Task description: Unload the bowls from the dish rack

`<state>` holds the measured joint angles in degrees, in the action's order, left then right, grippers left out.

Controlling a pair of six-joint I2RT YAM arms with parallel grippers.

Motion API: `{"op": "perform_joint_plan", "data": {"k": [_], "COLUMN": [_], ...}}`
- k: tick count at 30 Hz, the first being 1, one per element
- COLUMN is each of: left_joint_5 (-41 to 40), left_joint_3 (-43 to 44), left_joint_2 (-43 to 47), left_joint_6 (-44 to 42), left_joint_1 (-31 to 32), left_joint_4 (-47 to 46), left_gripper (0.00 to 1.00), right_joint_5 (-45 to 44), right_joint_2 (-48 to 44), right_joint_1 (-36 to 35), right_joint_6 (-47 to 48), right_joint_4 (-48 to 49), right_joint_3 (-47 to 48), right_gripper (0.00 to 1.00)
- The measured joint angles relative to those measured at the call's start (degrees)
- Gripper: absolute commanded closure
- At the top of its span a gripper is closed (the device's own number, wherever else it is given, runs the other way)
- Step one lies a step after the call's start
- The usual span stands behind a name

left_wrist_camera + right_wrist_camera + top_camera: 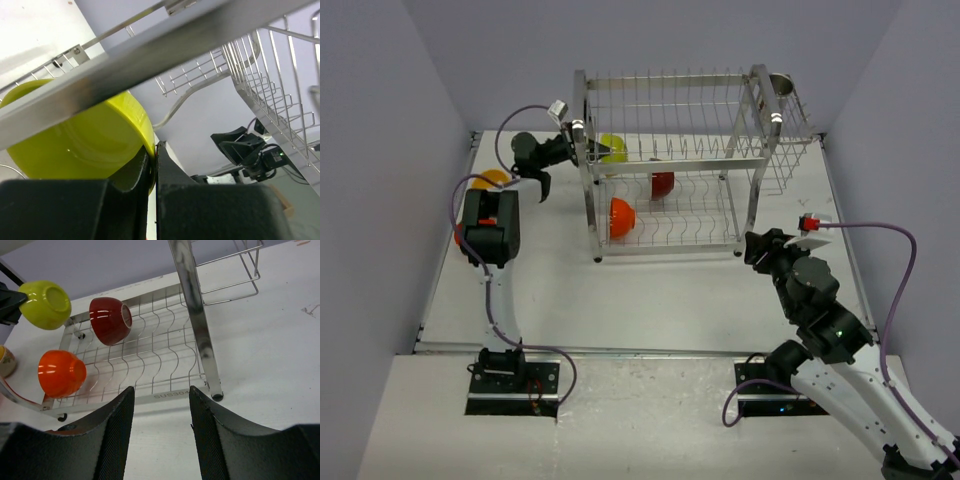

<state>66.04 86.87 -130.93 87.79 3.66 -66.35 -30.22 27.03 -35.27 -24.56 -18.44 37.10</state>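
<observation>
The orange bowl is outside the rack [756, 110], below my left gripper and to its left in the top view. My left gripper should swing over the bowl next, tilt down, lower and let go.
The steel dish rack [756, 110] stands at the back of the table. My left gripper [578, 148] reaches into its left end and is shut on the rim of the lime-green bowl [613, 148], which fills the left wrist view [80, 135] under a rack bar. An orange-red bowl [621, 217] and a dark red bowl [662, 183] sit on the lower tier; both show in the right wrist view, orange-red [61, 373] and dark red [109, 320]. My right gripper [758, 246] is open and empty at the rack's right front leg [197, 325].
A yellow-orange bowl [488, 180] and an orange one [459, 236] lie on the table left of the rack, partly hidden by my left arm. A small metal cup [783, 84] sits in the rack's side basket. Grey walls close in on both sides.
</observation>
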Motion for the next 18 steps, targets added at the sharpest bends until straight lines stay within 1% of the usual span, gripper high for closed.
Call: {"op": "perform_joint_plan", "data": {"k": [5,10,15,17,18], "left_joint_5": [-0.3,-2.3,-6.3,-8.3,-10.2], "left_joint_3": [-1.0,-0.9,1.7,1.8,1.8], "left_joint_2": [6.8,11.4,14.3,16.1,16.9], "left_joint_6": [-11.2,-26.1,-41.1,-45.8,-47.5], "left_joint_1": [-1.2,-3.5,-3.6,-3.6,-3.8], "left_joint_4": [11.9,32.3,56.3,64.0,66.4], "left_gripper": [1.00,1.00,1.00,1.00,1.00], "right_joint_5": [0.0,0.0,0.1,0.2,0.3], "right_joint_2": [-0.1,-0.2,-0.6,-0.9,-0.9], "right_joint_1": [0.0,0.0,0.0,0.0,0.0], "right_joint_6": [0.0,0.0,0.0,0.0,0.0], "right_joint_4": [0.0,0.0,0.1,0.1,0.2], "right_joint_3": [0.0,0.0,0.0,0.0,0.0], "right_gripper": [0.51,0.51,0.51,0.51,0.51]}}
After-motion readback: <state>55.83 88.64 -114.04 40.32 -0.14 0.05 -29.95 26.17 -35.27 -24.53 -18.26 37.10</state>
